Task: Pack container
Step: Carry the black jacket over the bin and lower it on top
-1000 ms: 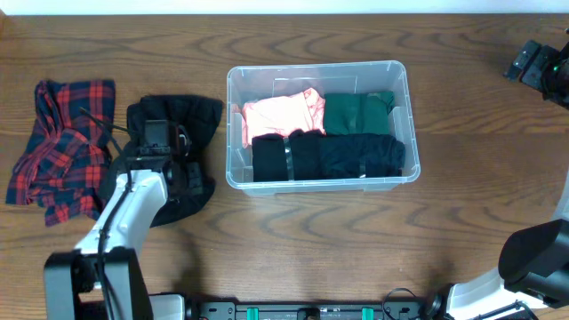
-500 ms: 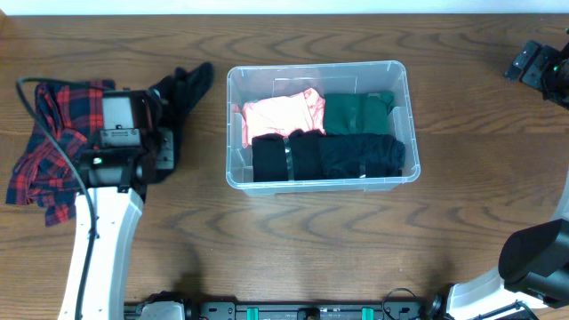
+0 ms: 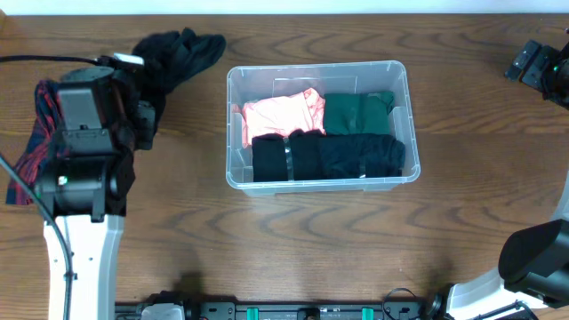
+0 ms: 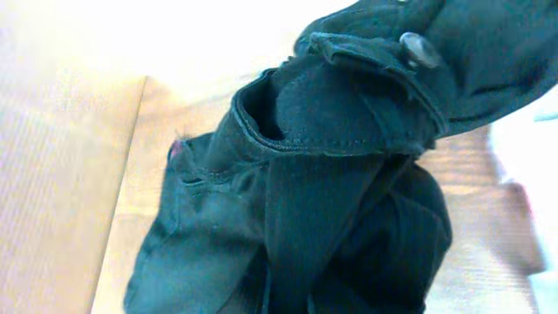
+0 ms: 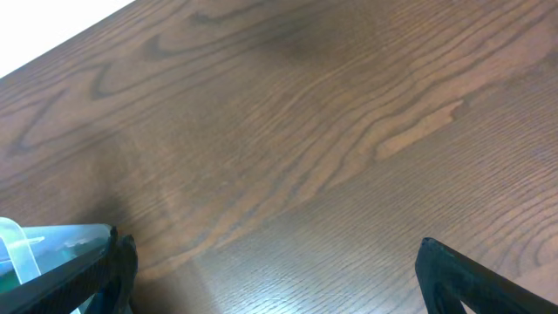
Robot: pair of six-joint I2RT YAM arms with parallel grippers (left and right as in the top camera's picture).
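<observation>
My left gripper should next carry the black garment (image 3: 180, 52) across to the container's pink and green clothes (image 3: 322, 114), to the gripper's right in the overhead view, and release it.
The clear container (image 3: 317, 68) stands at the table's middle and holds folded pink (image 3: 283, 113), green (image 3: 356, 112) and black (image 3: 324, 156) clothes. My left gripper (image 3: 140, 105) is shut on a black garment (image 3: 180, 52) and holds it up, left of the container. In the left wrist view the black garment (image 4: 331, 174) fills the frame, showing a waistband and button, and hides my fingers. My right gripper (image 3: 537, 62) is open and empty over bare wood at the far right (image 5: 279, 288). A corner of the container (image 5: 35, 244) shows at the lower left of the right wrist view.
A red and blue plaid shirt (image 3: 21, 165) lies at the table's left, largely hidden under my left arm. The right arm's base (image 3: 533, 258) stands at the front right corner.
My left arm has risen and swung toward the back of the table, lifting the black garment off the wood and carrying it up and back. The right arm has not moved.
</observation>
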